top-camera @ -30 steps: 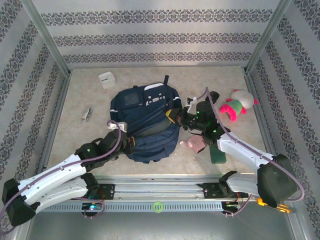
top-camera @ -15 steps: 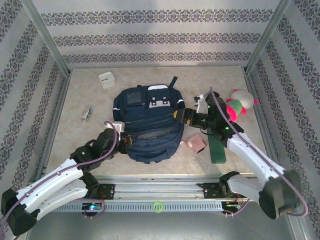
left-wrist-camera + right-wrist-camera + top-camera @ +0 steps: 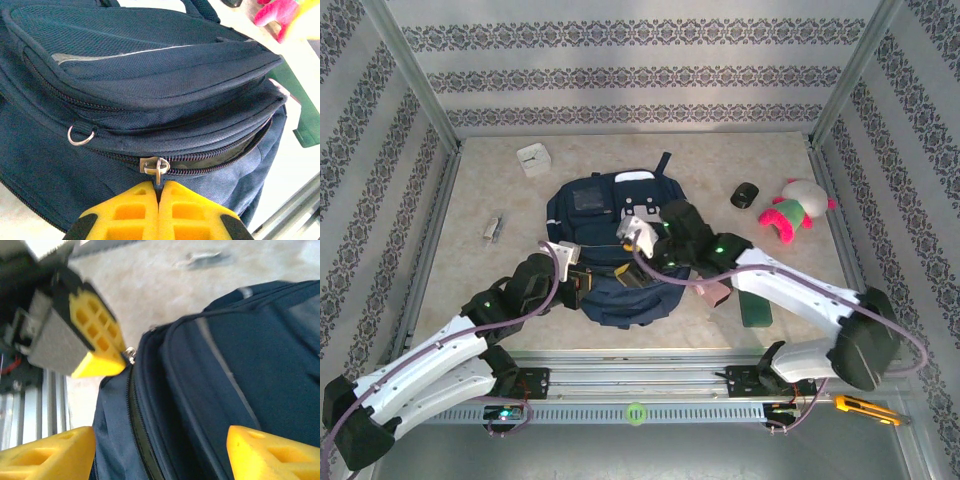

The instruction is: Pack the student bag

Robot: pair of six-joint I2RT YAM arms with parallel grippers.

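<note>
The zip is closed outward of my left gripper, along the bag's edge facing the small metal thing. My left gripper needs to pull the pull [image 3: 159, 169] outward and let go of it there.
The navy student bag [image 3: 582, 215] lies flat in the middle of the table, with the zip of its main compartment partly undone. At the bag's near left edge, my left gripper [image 3: 584, 284] is shut on the metal zipper pull [image 3: 159, 169]; its yellow fingertips [image 3: 159, 189] are pressed together round the tab. My right gripper [image 3: 638, 256] hovers over the bag's front, open and holding nothing. In the right wrist view its yellow fingers [image 3: 50, 452] stand wide apart above the bag [image 3: 260, 365], straddling the zip, and the left gripper [image 3: 102, 360] shows at the pull.
Right of the bag lie a pink item [image 3: 718, 293] and a dark green flat piece [image 3: 757, 306]. A black object [image 3: 744, 195] and a pink-white plush [image 3: 792, 210] sit far right. A white box [image 3: 533, 159] and a small metal thing [image 3: 493, 228] lie left.
My right gripper has opened and swung left from the bag's right edge to over its middle. The left gripper stays shut on the zipper pull.
</note>
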